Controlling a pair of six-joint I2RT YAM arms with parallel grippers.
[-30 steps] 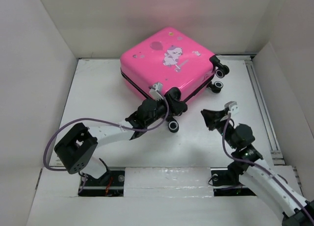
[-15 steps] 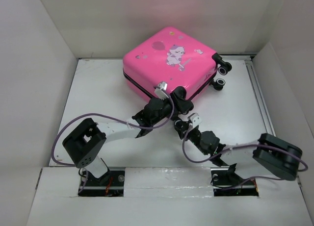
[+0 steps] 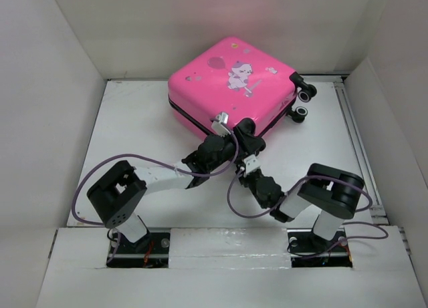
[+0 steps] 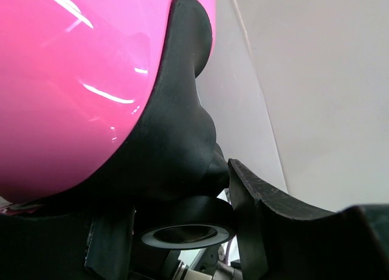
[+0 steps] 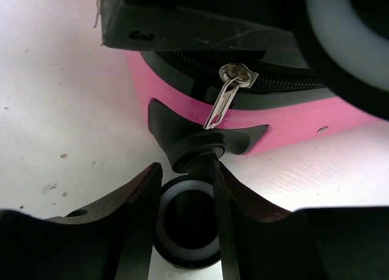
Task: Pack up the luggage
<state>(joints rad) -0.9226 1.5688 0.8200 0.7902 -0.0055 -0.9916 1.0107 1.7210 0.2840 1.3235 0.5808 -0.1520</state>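
The robot's left gripper eases toward the right in the top view next and opens to let go of the black-and-white wheel (image 4: 185,234), as the wheel sits between its fingers.
The hot-pink luggage (image 3: 231,84) lies closed on its side at the back of the table, printed face up. My left gripper (image 3: 239,135) is at its near corner, shut on a black-and-white wheel (image 4: 185,234) under the black wheel mount and pink shell (image 4: 73,79). My right gripper (image 3: 242,166) reaches in from the right just below it, its fingers closed on either side of a second wheel (image 5: 185,222). A silver zipper pull (image 5: 223,101) hangs on the black zipper above that wheel, against the pink shell (image 5: 292,119).
Two more wheels (image 3: 302,101) stick out at the luggage's far right corner. White walls enclose the table (image 3: 134,141) on the left, back and right. The left arm's purple cable (image 3: 87,181) loops over the table's near left.
My right arm swung in from the right side to the luggage's near wheel. My left gripper moved slightly right with the luggage's corner, and the luggage shifted a little.
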